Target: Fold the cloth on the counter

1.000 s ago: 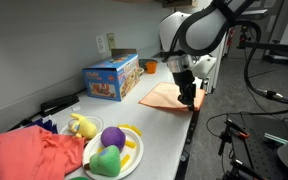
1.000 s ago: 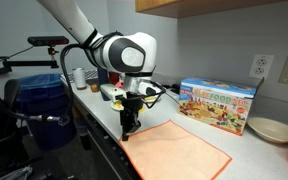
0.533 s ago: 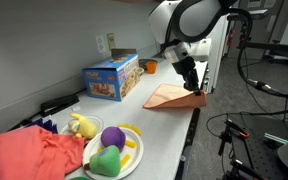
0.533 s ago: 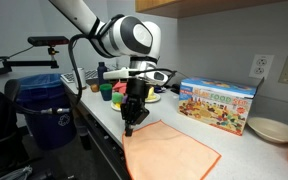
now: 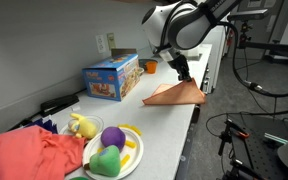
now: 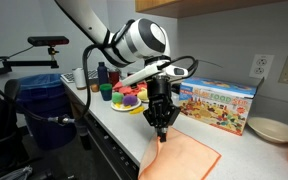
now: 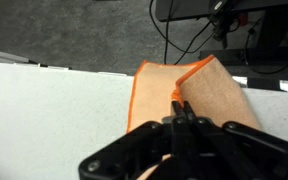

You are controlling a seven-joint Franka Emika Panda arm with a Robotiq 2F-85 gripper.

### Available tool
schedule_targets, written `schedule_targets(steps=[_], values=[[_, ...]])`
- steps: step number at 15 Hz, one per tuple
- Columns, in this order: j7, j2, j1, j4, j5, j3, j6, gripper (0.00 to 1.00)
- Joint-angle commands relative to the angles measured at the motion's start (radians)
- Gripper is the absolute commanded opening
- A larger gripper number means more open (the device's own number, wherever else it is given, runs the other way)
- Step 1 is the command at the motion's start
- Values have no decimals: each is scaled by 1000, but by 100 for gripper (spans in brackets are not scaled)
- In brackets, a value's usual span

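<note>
I should move the cloth's raised corner outward across the cloth with my gripper and let go of it over the cloth's far edge (image 6: pixel 210 149), which lies flat and uncovered outward of my fingers.
An orange cloth (image 5: pixel 174 95) lies on the white counter (image 5: pixel 159 130); it also shows in an exterior view (image 6: pixel 181 160) and in the wrist view (image 7: pixel 154 95). My gripper (image 5: pixel 183 72) is shut on a corner of the cloth and holds it lifted, so the cloth rises in a fold toward the jaws. In an exterior view the gripper (image 6: pixel 162 134) hangs just above the cloth. In the wrist view the shut fingertips (image 7: pixel 176 106) pinch the cloth's raised edge.
A colourful box (image 5: pixel 111 76) stands by the wall, also seen in an exterior view (image 6: pixel 218 104). A plate with plush toys (image 5: pixel 112 150) and a red cloth (image 5: pixel 29 157) lie near. A blue bin (image 6: pixel 44 110) stands beside the counter.
My gripper has risen and moved along the counter with the cloth corner in it. The cloth's near edge has lifted off the counter and folded over.
</note>
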State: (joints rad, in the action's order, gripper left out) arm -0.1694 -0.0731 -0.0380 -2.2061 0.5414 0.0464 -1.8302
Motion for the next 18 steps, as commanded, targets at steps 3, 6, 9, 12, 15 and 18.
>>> schedule_targets(steps=[3,6,9,12,15,18], values=[[-94,-108,25,112,138,-6,-50,0],[-130,-152,36,154,189,-5,-79,0],[-154,-180,24,176,281,21,-121,0],[-185,-212,24,200,364,39,-145,0],[-205,-228,5,208,392,54,-202,0],[-212,-243,-6,212,383,65,-247,0]])
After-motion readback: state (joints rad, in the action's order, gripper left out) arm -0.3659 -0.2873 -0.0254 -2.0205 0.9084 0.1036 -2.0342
